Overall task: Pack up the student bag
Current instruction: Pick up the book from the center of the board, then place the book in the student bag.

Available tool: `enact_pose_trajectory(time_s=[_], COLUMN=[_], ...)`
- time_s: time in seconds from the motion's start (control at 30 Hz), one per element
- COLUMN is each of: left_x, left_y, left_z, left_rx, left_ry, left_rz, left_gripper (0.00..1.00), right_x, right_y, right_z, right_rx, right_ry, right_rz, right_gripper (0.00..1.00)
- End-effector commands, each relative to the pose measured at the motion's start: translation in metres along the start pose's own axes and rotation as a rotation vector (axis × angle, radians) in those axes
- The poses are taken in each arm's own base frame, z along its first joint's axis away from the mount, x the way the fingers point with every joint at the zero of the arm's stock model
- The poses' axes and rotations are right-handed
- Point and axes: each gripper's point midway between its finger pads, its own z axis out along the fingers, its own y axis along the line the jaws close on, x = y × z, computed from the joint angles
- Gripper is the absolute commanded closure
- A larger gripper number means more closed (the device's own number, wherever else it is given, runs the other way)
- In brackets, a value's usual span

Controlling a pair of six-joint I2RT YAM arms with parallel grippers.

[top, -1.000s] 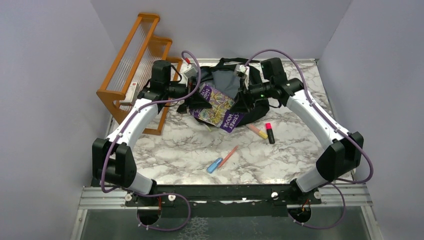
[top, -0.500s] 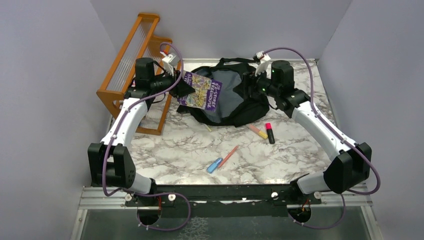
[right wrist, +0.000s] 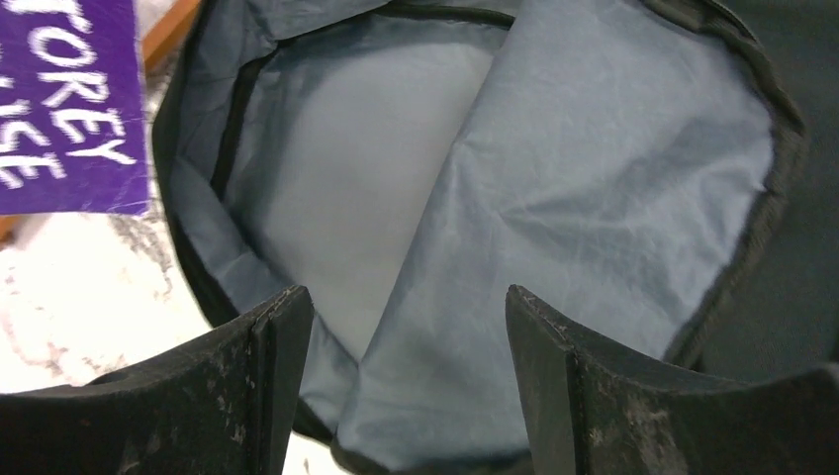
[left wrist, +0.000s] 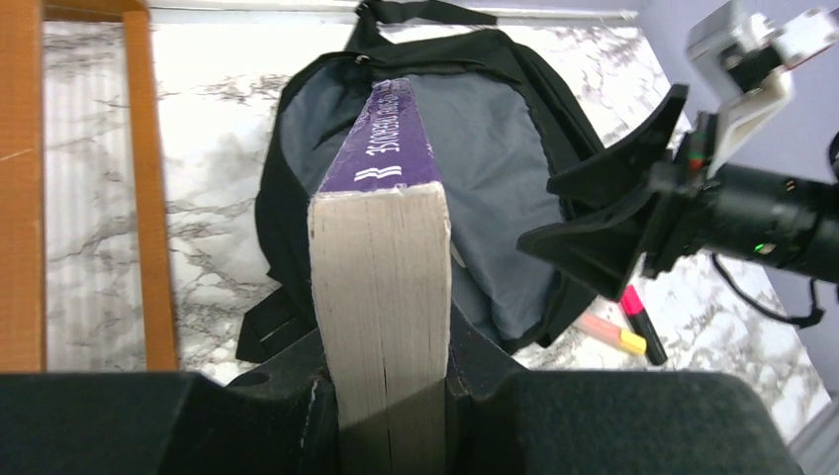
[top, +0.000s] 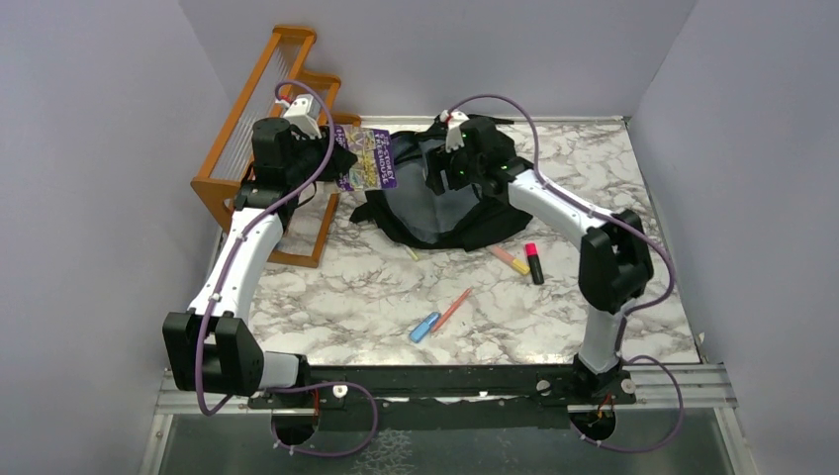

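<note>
The edge of grey lining hangs across the bag's opening below the right gripper, so the right gripper needs to lower its open fingers around that edge of lining next.
The student bag lies open at the back of the table, its grey lining facing up. My left gripper is shut on a thick purple book, held in the air just left of the bag. In the left wrist view the book stands on edge between the jaws, pointing at the bag. My right gripper hovers open over the bag's mouth. Its fingers hold nothing, and the book's cover shows at the upper left.
An orange wooden rack stands at the back left, close behind the left arm. On the marble table lie a pink highlighter, a peach highlighter, a blue pen and an orange pencil.
The left gripper has carried the book up and left, off the bag towards the rack. The right gripper has opened and swung left, from the bag's right edge to over its mouth.
</note>
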Motion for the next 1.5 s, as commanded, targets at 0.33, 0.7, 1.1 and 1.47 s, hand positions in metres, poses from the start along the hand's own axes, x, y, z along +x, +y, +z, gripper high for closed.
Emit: enact_pose_trajectory(time_s=[0.33,0.7,1.1,1.47], left_x=[-0.024,-0.015,-0.016,-0.002], left_y=[0.004,0.004,-0.002,-0.012], left_z=[-0.014,-0.011,-0.01,0.007], left_rx=[-0.074,-0.052,-0.029,0.026], left_ry=[-0.122,-0.108,-0.11,-0.069], left_rz=[-0.02,-0.045,-0.087,-0.343], left_gripper=[1.0,1.0,1.0,1.0], right_x=[0.035,0.056,0.031,-0.013], right_y=[-0.004,-0.03,-0.019,-0.015], right_z=[0.069,0.07,0.054,0.029], right_rx=[0.295,0.481,0.447,0.416], right_ry=[0.198,0.283,0.186,0.039], right_rz=[-0.306,-0.424,-0.364,-0.268], right_gripper=[0.24,0.27,0.82,0.99])
